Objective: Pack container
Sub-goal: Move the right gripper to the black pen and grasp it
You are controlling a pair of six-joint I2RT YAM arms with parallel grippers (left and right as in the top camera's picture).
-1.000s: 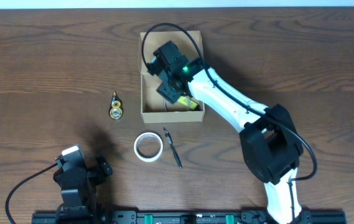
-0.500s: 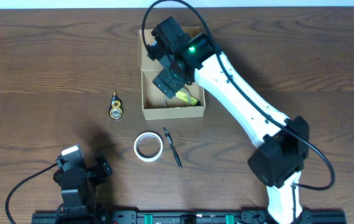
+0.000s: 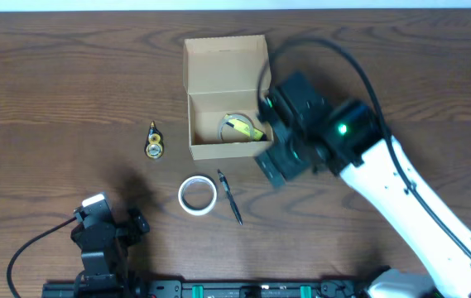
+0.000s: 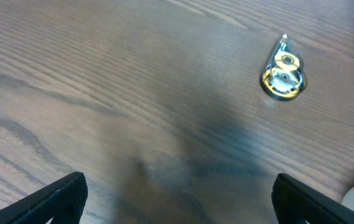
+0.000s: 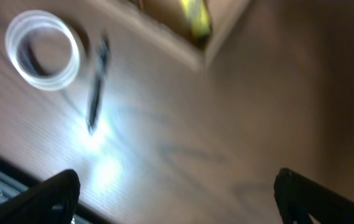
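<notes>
I need to move my right gripper down, back and to the left in the overhead view next, onto the black pen's near end (image 3: pixel 236 214). That end is clear of the tape roll (image 3: pixel 196 195).
The tan cardboard container (image 3: pixel 210 149) stands open at the table's upper middle, lid flap up, with a yellow item (image 3: pixel 243 128) and a clear roll inside. In the right wrist view its corner (image 5: pixel 217 43) and the yellow item (image 5: pixel 195 15) show, blurred. My right gripper (image 5: pixel 177 196) is open and empty, over bare table just right of the box's front corner (image 3: pixel 281 161). My left gripper (image 4: pixel 177 199) is open and empty, low at the front left (image 3: pixel 103 236). On the table lie a white tape roll (image 3: pixel 196 195), a black pen (image 3: pixel 230 198) and a small yellow-and-clear tape dispenser (image 3: pixel 153 142).
The tape dispenser also shows in the left wrist view (image 4: pixel 282 70), and the tape roll (image 5: pixel 43 50) and pen (image 5: pixel 96 84) in the right wrist view. The right arm (image 3: pixel 409 207) crosses the table's right side. A black rail (image 3: pixel 218 290) runs along the front edge.
My right gripper has come out of the box, moving right and toward the front. The yellow item now lies uncovered in the box. The left arm has not moved.
</notes>
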